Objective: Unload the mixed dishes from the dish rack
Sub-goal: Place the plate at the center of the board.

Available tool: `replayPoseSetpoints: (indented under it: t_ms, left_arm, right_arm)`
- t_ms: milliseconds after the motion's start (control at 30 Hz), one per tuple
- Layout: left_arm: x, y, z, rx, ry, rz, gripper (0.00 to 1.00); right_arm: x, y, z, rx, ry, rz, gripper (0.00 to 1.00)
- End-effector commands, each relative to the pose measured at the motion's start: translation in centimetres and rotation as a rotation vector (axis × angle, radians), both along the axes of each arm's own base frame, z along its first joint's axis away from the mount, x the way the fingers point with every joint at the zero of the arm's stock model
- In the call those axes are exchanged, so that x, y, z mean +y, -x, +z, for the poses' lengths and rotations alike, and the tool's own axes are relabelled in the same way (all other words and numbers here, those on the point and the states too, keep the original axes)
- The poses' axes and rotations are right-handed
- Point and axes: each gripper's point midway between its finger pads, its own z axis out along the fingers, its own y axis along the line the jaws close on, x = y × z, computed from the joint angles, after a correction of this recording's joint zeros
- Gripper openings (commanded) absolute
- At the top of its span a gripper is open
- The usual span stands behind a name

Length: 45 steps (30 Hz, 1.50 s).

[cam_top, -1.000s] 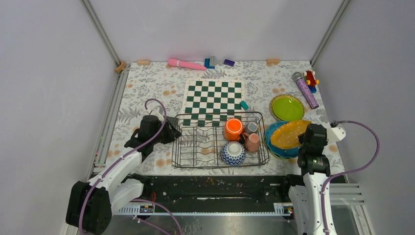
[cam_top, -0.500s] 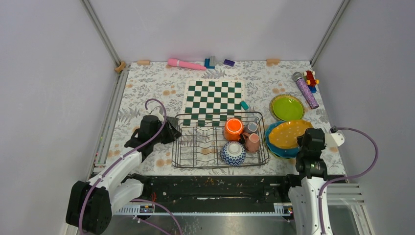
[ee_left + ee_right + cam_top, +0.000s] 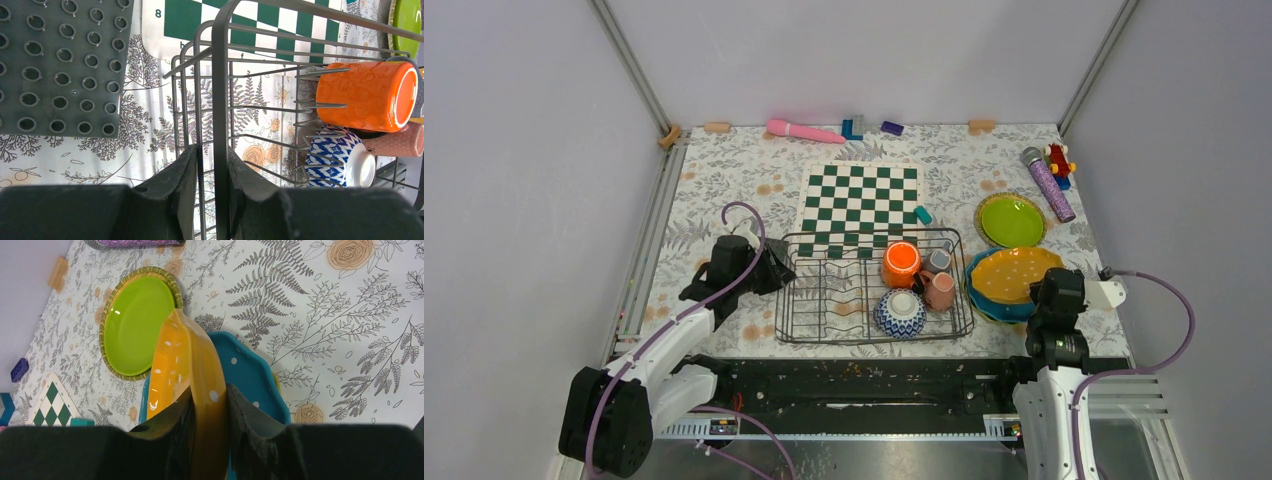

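Note:
The yellow-orange plate (image 3: 190, 365) still hangs slanted above the teal plate. I will next lower my right gripper to lay it flat on the teal plate and let go of its rim.
The dish rack (image 3: 824, 300) sits at the table's front middle. It holds an orange cup (image 3: 901, 263), a small grey cup (image 3: 939, 260), a pink mug (image 3: 941, 291) and a blue-and-white bowl (image 3: 900, 313). My left gripper (image 3: 212, 170) is shut on the rack's left rim wire (image 3: 220, 100). My right gripper (image 3: 210, 415) is shut on the yellow-orange plate (image 3: 190, 365), held just above the teal plate (image 3: 245, 375) right of the rack. The lime green plate (image 3: 1011, 221) lies flat behind them and also shows in the right wrist view (image 3: 135, 320).
A green-and-white chessboard (image 3: 860, 205) lies behind the rack, a dark grey mat (image 3: 60, 65) at its left. A pink wand (image 3: 804, 131), small blocks (image 3: 891, 128), a glittery microphone (image 3: 1048, 184) and a toy (image 3: 1059, 160) lie along the back and right.
My right gripper has drawn back toward the front edge and lowered the yellow-orange plate flatter over the teal plate. The left arm and rack have not moved.

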Motion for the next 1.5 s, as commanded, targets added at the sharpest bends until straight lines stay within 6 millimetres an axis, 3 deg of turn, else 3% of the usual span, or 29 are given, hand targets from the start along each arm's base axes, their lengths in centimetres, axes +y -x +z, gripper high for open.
replayPoseSetpoints:
  t_ms: [0,733,1067,1233,1367,1467]
  left_arm:
    - [0.1,0.6,-0.6,0.037,-0.005,-0.001,0.24]
    - [0.1,0.6,-0.6,0.036,-0.003,-0.003,0.24]
    - [0.1,0.6,-0.6,0.036,-0.003,-0.004,0.24]
    - [0.1,0.6,-0.6,0.034,-0.004,-0.004,0.24]
    - [0.1,0.6,-0.5,0.032,-0.004,-0.002,0.24]
    - [0.1,0.6,-0.5,0.031,-0.004,-0.001,0.24]
  right_arm:
    - [-1.0,0.9,-0.9,0.042,0.031,-0.055,0.31]
    - [-0.6,1.1,-2.5,0.055,-0.001,-0.052,0.43]
    - [-0.5,0.9,-2.0,0.054,0.008,-0.034,0.62]
    - [-0.5,0.9,-1.1,0.062,0.022,-0.020,0.79]
    - [-0.5,1.2,-0.4,0.080,0.032,-0.014,0.98]
    - [-0.7,1.4,0.2,0.089,0.041,-0.019,1.00]
